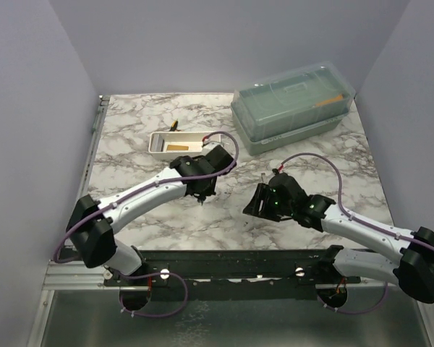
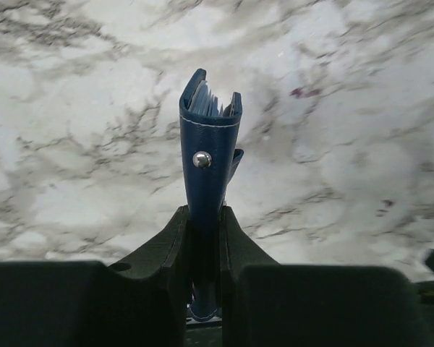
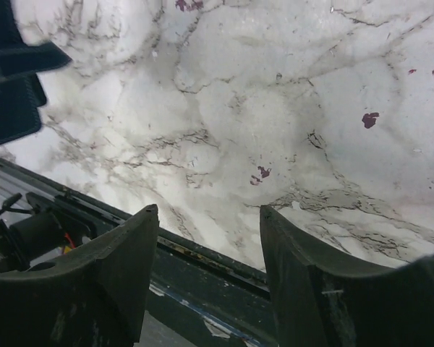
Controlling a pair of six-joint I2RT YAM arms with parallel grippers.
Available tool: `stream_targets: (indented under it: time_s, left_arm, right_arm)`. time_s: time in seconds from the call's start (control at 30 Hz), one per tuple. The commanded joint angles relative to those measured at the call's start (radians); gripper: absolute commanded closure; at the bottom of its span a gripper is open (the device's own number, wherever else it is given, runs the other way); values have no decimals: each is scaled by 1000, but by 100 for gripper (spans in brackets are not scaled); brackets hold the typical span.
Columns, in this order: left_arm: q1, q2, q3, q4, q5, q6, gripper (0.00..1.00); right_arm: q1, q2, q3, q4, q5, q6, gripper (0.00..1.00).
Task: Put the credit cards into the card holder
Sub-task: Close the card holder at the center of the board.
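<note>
The clear marble by the black mounting bar (image 1: 216,232) lies below and back, so the left gripper needs to bring the card holder back, lower it and release it on that marble.
My left gripper (image 2: 202,215) is shut on the navy-blue card holder (image 2: 208,144). It holds the holder edge-on above the marble, folded, with its snap button facing the camera. In the top view this gripper (image 1: 201,191) is at mid-table and hides the holder. An orange-tan credit card (image 1: 177,147) lies in the white tray (image 1: 156,147), just beyond the left gripper. My right gripper (image 3: 208,217) is open and empty, low over the table's near edge. In the top view it (image 1: 254,204) is to the right of the left gripper.
A large translucent green lidded box (image 1: 293,107) stands at the back right with something orange inside. A small yellow-and-dark object (image 1: 173,125) lies behind the tray. The black mounting rail (image 1: 231,264) runs along the near edge. A dark shape (image 3: 14,79) fills the right wrist view's upper left.
</note>
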Motion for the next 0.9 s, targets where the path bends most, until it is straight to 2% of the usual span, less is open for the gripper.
stream_targets:
  time_s: [0.0,0.13,0.23,0.4,0.47,0.73,0.87]
  left_arm:
    - [-111,129,52,-274,-291,-22,100]
    - [-256,328,105,-326,-332,-144,100]
    - [-328,458,145,-328,-291,-223,100]
    - [-394,550,182,-285,-234,-292,99]
    - [-398,559,177,-249,-197,-295,86]
    - [-391,451,72,-12,50,-243,46]
    - [-346,332,28,60,190,-218,36]
  right_arm:
    - [-21,-63,-32,-2,64,67,37]
    - [-77,-82,-72,9,24,59,36]
    - [-114,-95,-110,46,-59,55,36]
    - [-167,-119,-165,50,-107,69,36]
    - [-182,-134,-174,35,-104,66,35]
    - [-191,-96,-120,-75,-45,9,36]
    - [-191,-75,-95,-72,-69,-43,36]
